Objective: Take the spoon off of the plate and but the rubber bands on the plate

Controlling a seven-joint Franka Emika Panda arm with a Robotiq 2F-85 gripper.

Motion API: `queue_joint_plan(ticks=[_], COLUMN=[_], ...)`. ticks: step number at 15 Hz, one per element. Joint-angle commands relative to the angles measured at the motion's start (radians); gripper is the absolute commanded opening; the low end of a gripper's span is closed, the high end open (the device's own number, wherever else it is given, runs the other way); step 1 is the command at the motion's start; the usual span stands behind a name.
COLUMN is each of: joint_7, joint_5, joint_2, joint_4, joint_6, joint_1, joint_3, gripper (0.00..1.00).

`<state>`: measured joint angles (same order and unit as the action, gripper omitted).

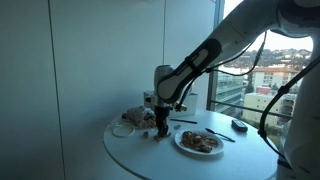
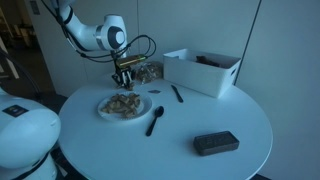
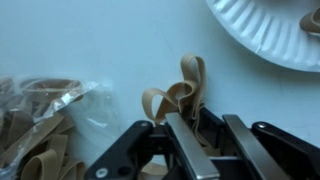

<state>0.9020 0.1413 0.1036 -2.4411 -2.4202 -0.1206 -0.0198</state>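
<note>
My gripper holds rubber bands, and the plate lies back from it. I need to raise it next and move it back over the rubber bands piled on the plate (image 1: 200, 142) (image 3: 312, 20) to let its rubber bands go.
My gripper (image 1: 162, 128) (image 2: 123, 84) hangs low over the round white table, between a clear bag of tan rubber bands (image 2: 148, 72) (image 3: 40, 120) and the white paper plate (image 1: 181, 141) (image 2: 103, 110) (image 3: 265, 35). In the wrist view its jaws (image 3: 199, 116) are shut on a bunch of tan rubber bands (image 3: 185, 85) that loops out over the tabletop. More rubber bands lie piled on the plate (image 2: 124, 103). The black spoon (image 2: 155, 120) (image 1: 218, 134) lies on the table beside the plate.
A white bin (image 2: 205, 68) stands at the back of the table. A second black utensil (image 2: 177, 93) lies in front of it. A flat black object (image 2: 215, 143) (image 1: 240, 126) lies near the table edge. A window wall is behind the table.
</note>
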Motion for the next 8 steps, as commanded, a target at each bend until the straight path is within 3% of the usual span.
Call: queue_joint_plan(ticks=[1, 8], joint_7=[-0.017, -0.173], joint_5=[0.005, 0.039], joint_2=[-0.001, 0.274], joint_4=[0.0, -0.15], joint_6=[-0.025, -0.052], joint_1=[0.011, 0.02], joint_3=[-0.011, -0.006], gripper=[0.06, 0.06])
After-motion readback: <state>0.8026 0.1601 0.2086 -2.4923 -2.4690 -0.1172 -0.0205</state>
